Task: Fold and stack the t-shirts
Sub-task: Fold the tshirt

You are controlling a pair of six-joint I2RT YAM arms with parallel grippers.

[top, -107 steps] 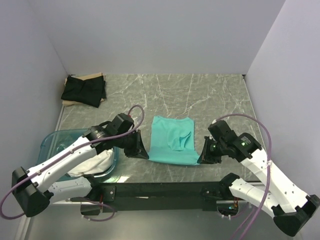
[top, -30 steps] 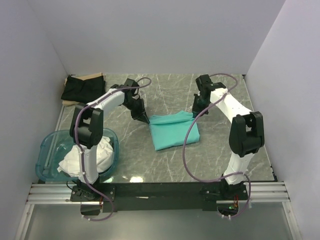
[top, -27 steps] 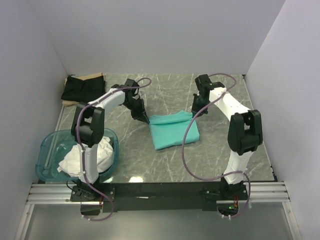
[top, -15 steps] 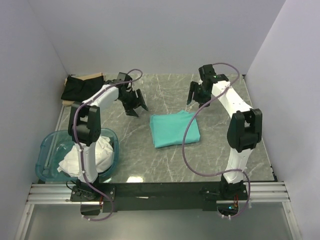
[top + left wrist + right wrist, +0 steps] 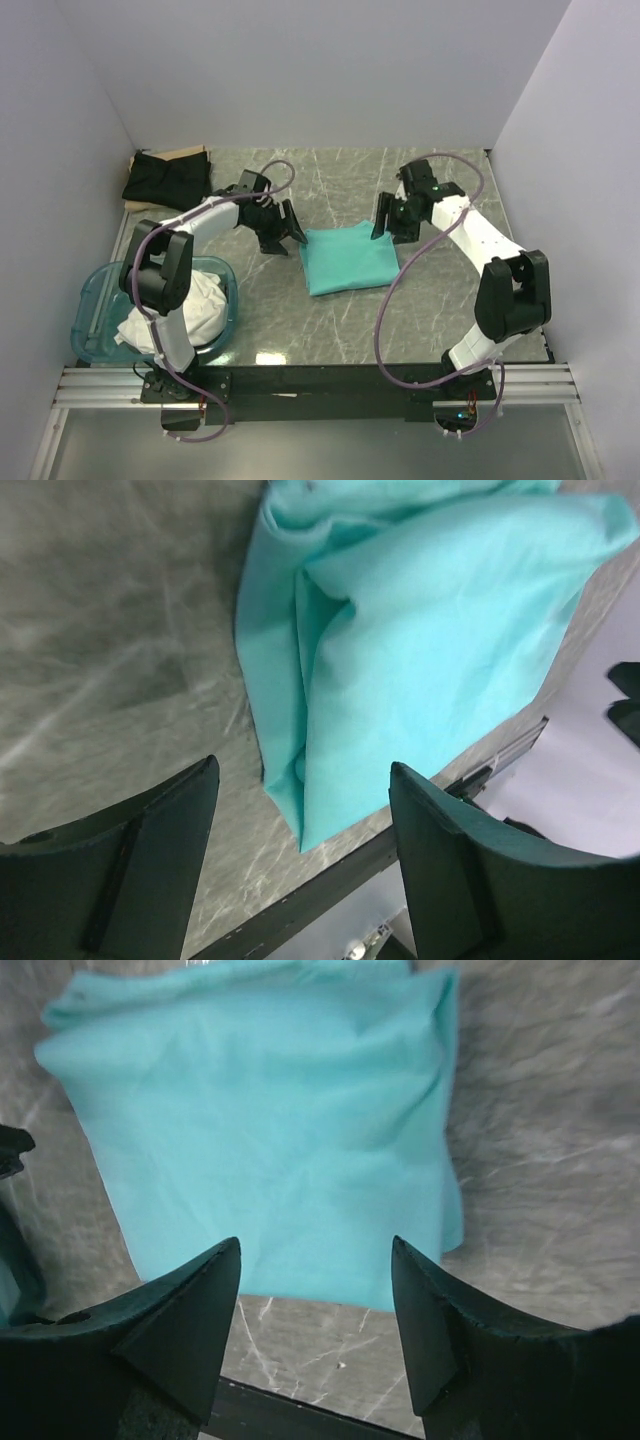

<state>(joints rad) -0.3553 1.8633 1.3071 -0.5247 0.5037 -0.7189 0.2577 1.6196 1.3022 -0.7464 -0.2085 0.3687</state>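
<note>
The open, empty fingers of my left gripper hover off the mint-teal t-shirt [image 5: 347, 258]. The left gripper moves down and toward it next, onto the layered edge facing the tub.
A mint-teal t-shirt [image 5: 347, 258] lies folded into a rough square on the marble table. My left gripper [image 5: 284, 237] hovers open just off its far left corner, and my right gripper [image 5: 390, 228] hovers open over its far right corner. In the left wrist view the t-shirt [image 5: 420, 630] shows layered folds along one edge, and nothing sits between the spread fingers of that gripper [image 5: 302, 768]. The right wrist view looks down on the flat t-shirt [image 5: 270, 1140] past its empty gripper [image 5: 316, 1244]. A black t-shirt [image 5: 167, 180] lies folded at the far left. White t-shirts [image 5: 190, 310] fill the tub.
The translucent blue tub [image 5: 90, 300] stands at the near left beside the left arm's base. A tan cardboard sheet [image 5: 185, 152] lies under the black shirt in the far left corner. Walls close in three sides, and a black rail [image 5: 320, 380] runs along the near edge.
Both grippers were shut at the teal shirt's far edge a second ago. They let go, opened, pulled back toward the far wall, and have now come back close to the shirt's far corners.
</note>
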